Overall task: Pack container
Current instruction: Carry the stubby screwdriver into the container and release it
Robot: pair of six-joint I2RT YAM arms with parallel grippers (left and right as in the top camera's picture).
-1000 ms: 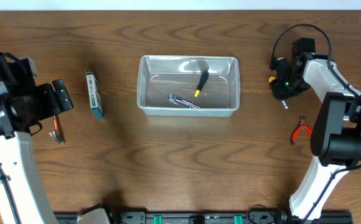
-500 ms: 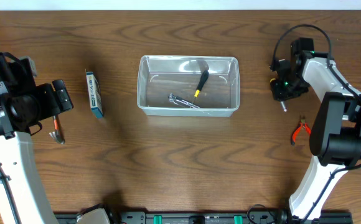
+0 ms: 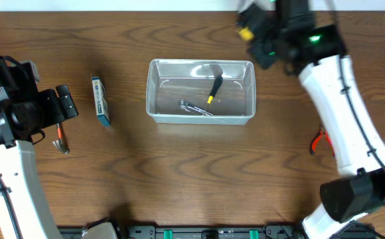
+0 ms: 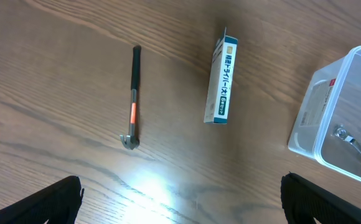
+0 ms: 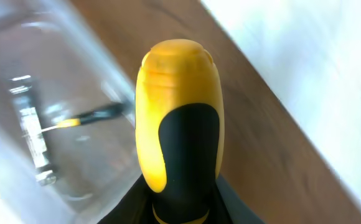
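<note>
My right gripper carries the screwdriver's yellow-and-black handle (image 5: 180,124) back and down next, over the open part of the container's bottom beside the wrench (image 3: 196,107).
The clear plastic container (image 3: 201,117) sits mid-table; its corner shows in the left wrist view (image 4: 330,106) and, blurred, in the right wrist view (image 5: 37,81). It holds a black-and-yellow screwdriver (image 3: 214,89) and a metal wrench (image 3: 196,107). My right gripper (image 3: 257,41) is shut on a yellow-and-black screwdriver handle (image 5: 180,124) and holds it above the container's far right corner. My left gripper (image 4: 180,211) is open and empty, left of the container, above bare table.
A small blue-and-white box (image 3: 100,99) lies left of the container. A thin black-and-orange tool (image 4: 133,96) lies further left, near my left gripper. Red-handled pliers (image 3: 321,139) lie at the right, partly under my right arm.
My right arm has swung from the right side of the table up and left to the container's far right corner, carrying the screwdriver. The left arm has not moved.
</note>
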